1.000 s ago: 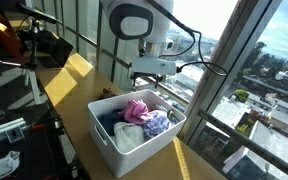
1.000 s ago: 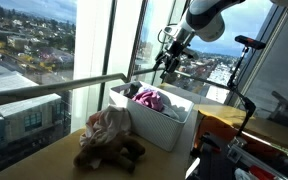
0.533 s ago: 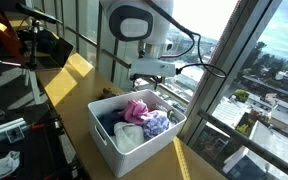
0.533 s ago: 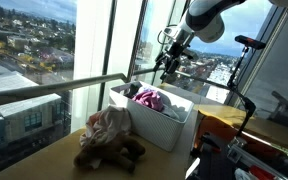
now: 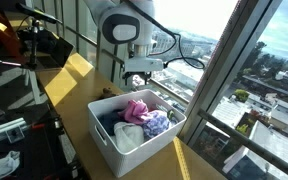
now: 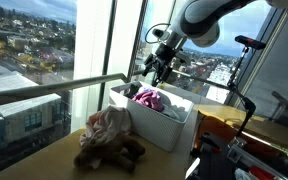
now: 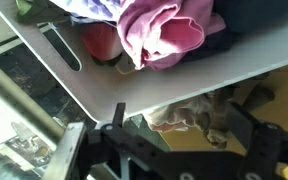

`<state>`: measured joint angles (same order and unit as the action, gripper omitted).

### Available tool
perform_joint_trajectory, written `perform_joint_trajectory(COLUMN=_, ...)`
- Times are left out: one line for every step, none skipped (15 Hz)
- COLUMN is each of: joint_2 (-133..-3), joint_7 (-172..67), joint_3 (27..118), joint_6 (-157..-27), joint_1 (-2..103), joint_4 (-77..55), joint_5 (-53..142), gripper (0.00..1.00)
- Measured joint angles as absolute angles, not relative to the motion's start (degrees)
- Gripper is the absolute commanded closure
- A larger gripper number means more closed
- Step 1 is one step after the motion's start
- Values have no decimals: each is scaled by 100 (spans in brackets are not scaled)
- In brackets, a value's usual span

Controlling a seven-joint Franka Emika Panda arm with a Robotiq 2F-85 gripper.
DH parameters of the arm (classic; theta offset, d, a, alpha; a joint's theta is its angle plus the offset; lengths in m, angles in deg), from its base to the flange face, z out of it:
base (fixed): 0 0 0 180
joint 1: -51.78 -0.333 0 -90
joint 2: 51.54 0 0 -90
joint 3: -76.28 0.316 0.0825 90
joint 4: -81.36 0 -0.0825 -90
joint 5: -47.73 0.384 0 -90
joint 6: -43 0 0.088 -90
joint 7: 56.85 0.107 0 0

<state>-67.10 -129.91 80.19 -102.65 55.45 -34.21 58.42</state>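
Note:
My open gripper moves past the bin's side and down onto the pinkish cloth's top edge [image 6: 111, 111] [image 7: 174, 114] next, which lies below it and above the brown stuffed toy.
A white plastic bin [image 5: 134, 152] [image 6: 170, 130] sits on the wooden table by the window, filled with clothes: a pink cloth [image 5: 136, 108] [image 6: 150, 98] [image 7: 164, 35] on top, with blue, white and dark pieces around it. My gripper [image 5: 136, 78] [image 6: 152, 72] [image 7: 184, 128] hangs open above the bin's far rim and holds nothing. In the wrist view the bin's white wall [image 7: 164, 82] crosses the frame. Beyond it, between my fingers, lies a heap of pinkish cloth and a brown stuffed toy on the table beside the bin.
Tall window panes and a metal rail [image 6: 74, 88] stand close behind the bin. Dark equipment and cables [image 5: 14, 70] crowd the table on one side, and a stand with a red-orange box [image 6: 229, 125] sits past the bin.
The arm has swung sideways over the bin, toward the rim next to the cloth heap. The jaws stayed open and the clothes have not moved.

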Motion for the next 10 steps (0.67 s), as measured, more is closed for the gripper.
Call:
perform_joint_trajectory(joint_2=-6772, joint_7=-12985, joint_3=8095, joint_6=-10326, joint_1=5438, joint_4=-3405, joint_5=5737, gripper=0)
perform_joint_trajectory(joint_2=-6839, joint_7=-12980, joint_3=8166, joint_6=-10352, joint_1=5339, joint_4=-3376, joint_5=5626, gripper=0)
perform_joint_trajectory(joint_2=-6909, joint_7=-12976, joint_3=8232, joint_6=-10395, joint_1=5245, joint_4=-3349, joint_5=5529, gripper=0)
perform_joint_trajectory(joint_2=-6989, joint_7=-12975, joint_3=8298, joint_6=-10437, joint_1=5162, joint_4=-3307, joint_5=5427, gripper=0)
perform_joint_trajectory(joint_2=-7077, joint_7=-12974, joint_3=8354, joint_6=-10457, joint_1=5083, joint_4=-3257, joint_5=5321, gripper=0)
perform_joint_trajectory(joint_2=-7181, joint_7=-12974, joint_3=8403, joint_6=-10466, joint_1=5008, joint_4=-3187, joint_5=5202, gripper=0)
perform_joint_trajectory(joint_2=-7302, joint_7=-12973, joint_3=8441, joint_6=-10472, joint_1=4939, joint_4=-3099, joint_5=5077, gripper=0)
perform_joint_trajectory(joint_2=-7443, joint_7=-12973, joint_3=8464, joint_6=-10478, joint_1=4864, joint_4=-2992, joint_5=4915, gripper=0)
perform_joint_trajectory(joint_2=-7611, joint_7=-12970, joint_3=8475, joint_6=-10486, joint_1=4777, joint_4=-2858, joint_5=4720, gripper=0)
perform_joint_trajectory(joint_2=-7794, joint_7=-12963, joint_3=8479, joint_6=-10494, joint_1=4685, joint_4=-2711, joint_5=4519, gripper=0)
